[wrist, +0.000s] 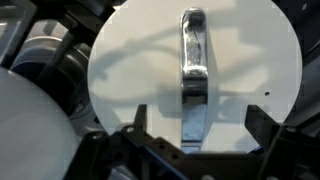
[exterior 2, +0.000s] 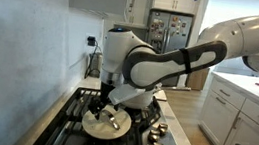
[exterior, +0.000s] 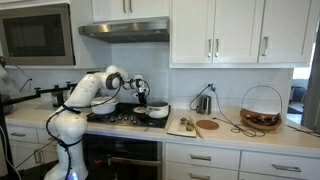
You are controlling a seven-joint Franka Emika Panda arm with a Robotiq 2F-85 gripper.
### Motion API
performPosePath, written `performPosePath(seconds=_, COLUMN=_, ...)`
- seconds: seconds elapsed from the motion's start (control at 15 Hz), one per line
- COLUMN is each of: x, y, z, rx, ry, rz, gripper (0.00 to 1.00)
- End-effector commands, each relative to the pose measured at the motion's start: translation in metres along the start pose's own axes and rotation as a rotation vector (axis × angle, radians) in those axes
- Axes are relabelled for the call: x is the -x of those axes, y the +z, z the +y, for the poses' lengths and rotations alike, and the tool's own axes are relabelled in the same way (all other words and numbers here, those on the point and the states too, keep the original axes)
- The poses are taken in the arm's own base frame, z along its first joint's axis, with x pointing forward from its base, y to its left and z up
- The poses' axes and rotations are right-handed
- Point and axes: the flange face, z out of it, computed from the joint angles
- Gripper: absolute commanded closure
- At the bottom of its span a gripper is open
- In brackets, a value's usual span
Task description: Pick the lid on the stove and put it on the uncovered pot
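Note:
My gripper is over the lid, and the near end of the handle lies between its open fingers. It should stay in place there next and close its fingers onto the handle's near end (wrist: 194, 122).
The lid (wrist: 130, 60) is round and pale white with a chrome strap handle (wrist: 193, 60). It lies flat and fills the wrist view. My gripper (wrist: 200, 115) is open just above it, one dark finger on each side of the handle's near end, gripping nothing. In both exterior views the gripper (exterior 2: 108, 102) (exterior: 141, 98) points down over the black stove (exterior 2: 67, 125) (exterior: 115, 118), right above the lid (exterior 2: 106, 123). The lid lies on the stove grate. The uncovered pot, larger and whitish, sits beside the lid.
The uncovered pot stands close to the lid's edge. Small shiny metal knobs (exterior 2: 157, 135) sit on the stove front. On the counter are a cutting board (exterior: 183, 126), a metal jug (exterior: 203, 103) and a brown basket (exterior: 261, 110).

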Motion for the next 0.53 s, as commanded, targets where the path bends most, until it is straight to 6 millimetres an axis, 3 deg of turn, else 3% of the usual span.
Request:
performPosePath(seconds=0.0, x=-0.0052, y=0.0010, z=0.0018, rx=-0.011, ry=-0.016, rz=0.015, gripper=0.17)
performPosePath(seconds=0.07, x=-0.0056, y=0.0024, z=0.0028, rx=-0.012, ry=-0.013, rz=0.014, gripper=0.34)
performPosePath(seconds=0.2, x=-0.0063, y=0.0039, z=0.0043, rx=-0.013, ry=-0.009, rz=0.013, gripper=0.51)
performPosePath(seconds=0.33, x=-0.0071, y=0.0044, z=0.0053, rx=-0.013, ry=-0.007, rz=0.015, gripper=0.65)
performPosePath(seconds=0.47, x=-0.0076, y=0.0047, z=0.0063, rx=-0.012, ry=-0.005, rz=0.015, gripper=0.72)
